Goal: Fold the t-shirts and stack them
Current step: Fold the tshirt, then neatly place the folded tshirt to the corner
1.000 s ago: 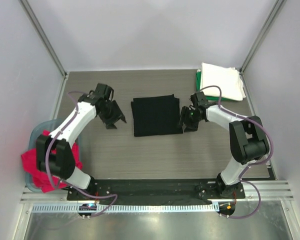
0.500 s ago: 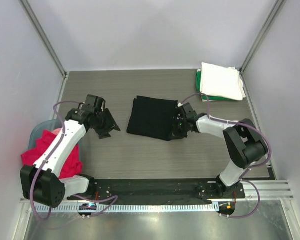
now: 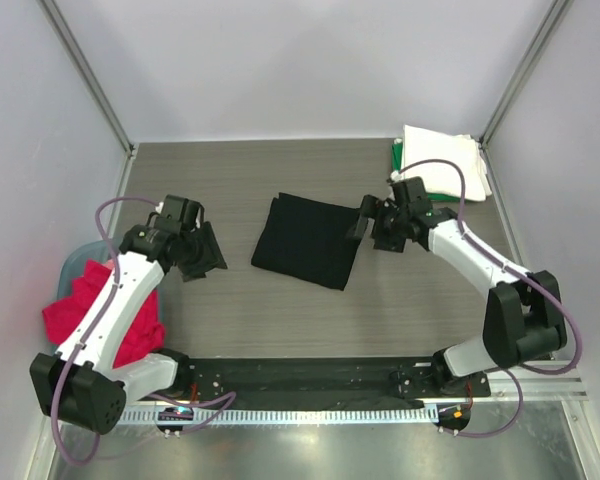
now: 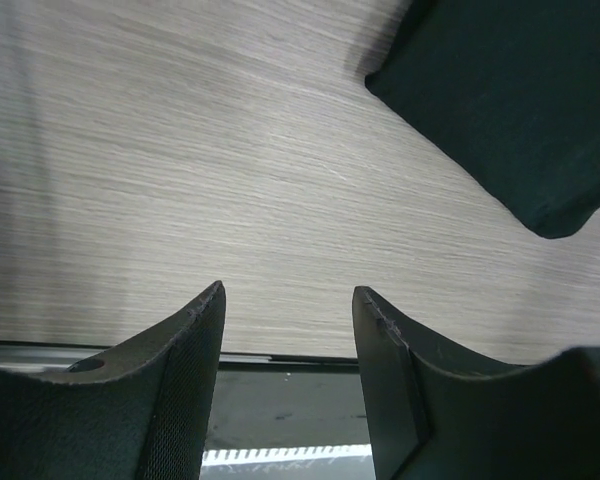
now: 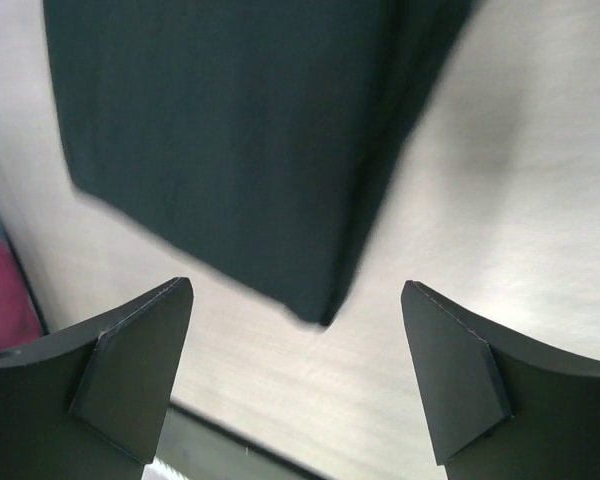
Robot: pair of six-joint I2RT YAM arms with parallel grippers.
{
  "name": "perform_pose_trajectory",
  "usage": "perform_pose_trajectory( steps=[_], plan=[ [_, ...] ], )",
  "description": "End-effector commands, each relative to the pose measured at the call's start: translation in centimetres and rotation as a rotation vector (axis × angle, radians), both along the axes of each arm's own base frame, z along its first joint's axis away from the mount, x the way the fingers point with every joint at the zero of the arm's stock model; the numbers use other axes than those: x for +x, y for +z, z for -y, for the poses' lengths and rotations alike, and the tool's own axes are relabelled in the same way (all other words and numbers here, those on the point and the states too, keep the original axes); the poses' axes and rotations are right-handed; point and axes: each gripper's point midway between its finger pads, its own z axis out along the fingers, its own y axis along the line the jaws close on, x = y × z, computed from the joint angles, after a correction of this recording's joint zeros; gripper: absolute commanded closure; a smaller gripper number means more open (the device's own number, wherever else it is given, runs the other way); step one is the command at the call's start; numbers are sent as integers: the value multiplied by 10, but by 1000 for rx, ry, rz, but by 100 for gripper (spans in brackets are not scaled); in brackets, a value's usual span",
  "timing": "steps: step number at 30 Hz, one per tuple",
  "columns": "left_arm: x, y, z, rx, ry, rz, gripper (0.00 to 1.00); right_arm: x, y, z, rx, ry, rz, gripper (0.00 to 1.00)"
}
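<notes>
My right gripper should next move outward and down onto the black t-shirt's corner nearest the white (image 3: 355, 210) one, because that corner is below it and farther out.
A folded black t-shirt (image 3: 308, 240) lies skewed in the middle of the table; it also shows in the left wrist view (image 4: 510, 100) and the right wrist view (image 5: 230, 130). My right gripper (image 3: 372, 222) is open and empty just right of the shirt's right edge. My left gripper (image 3: 202, 255) is open and empty, well left of the shirt. A folded white t-shirt (image 3: 442, 162) lies on a green one (image 3: 397, 160) at the back right. Red and pink shirts (image 3: 105, 315) are heaped in the pale blue tub (image 3: 72, 265) at the left.
Grey walls and metal frame posts close in the table at left, back and right. The black base rail (image 3: 310, 378) runs along the near edge and shows in the left wrist view (image 4: 280, 400).
The right gripper has let go of the black shirt and risen; the shirt now lies rotated. The left gripper has pulled back left and toward the near edge.
</notes>
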Motion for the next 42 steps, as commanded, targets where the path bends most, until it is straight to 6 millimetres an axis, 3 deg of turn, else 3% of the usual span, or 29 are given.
perform_pose_trajectory(
  steps=[1,5,11,12,15,20,26,29,32,34,36,37,42],
  plan=[
    [5,8,-11,60,-43,82,45,26,-7,15,3,4,-16,10],
    [6,2,-16,91,-56,119,46,72,-7,25,34,-3,0,14],
    [4,4,-28,129,-31,188,46,111,-28,23,69,8,-25,17],
    [5,6,-28,128,-27,202,45,113,-43,23,66,7,-57,18],
    [6,10,-29,126,-17,235,45,121,-60,20,75,7,-85,19],
    [7,9,-30,131,-14,236,45,121,-76,9,134,11,-107,27],
    [8,6,-32,143,-5,222,45,114,-98,-2,163,46,-135,48],
    [8,7,-33,142,-1,228,45,111,-103,-11,191,76,-133,78],
    [8,8,-32,136,1,240,45,115,-99,-14,203,104,-107,99],
    [8,10,-33,135,3,246,45,116,-93,-13,189,112,-87,99],
    [8,10,-33,135,5,249,46,123,-73,-7,147,111,-35,99],
    [7,11,-33,134,6,252,46,122,-70,3,81,110,-28,99],
    [7,12,-34,133,10,262,46,139,-16,28,-82,119,82,99]
  ],
)
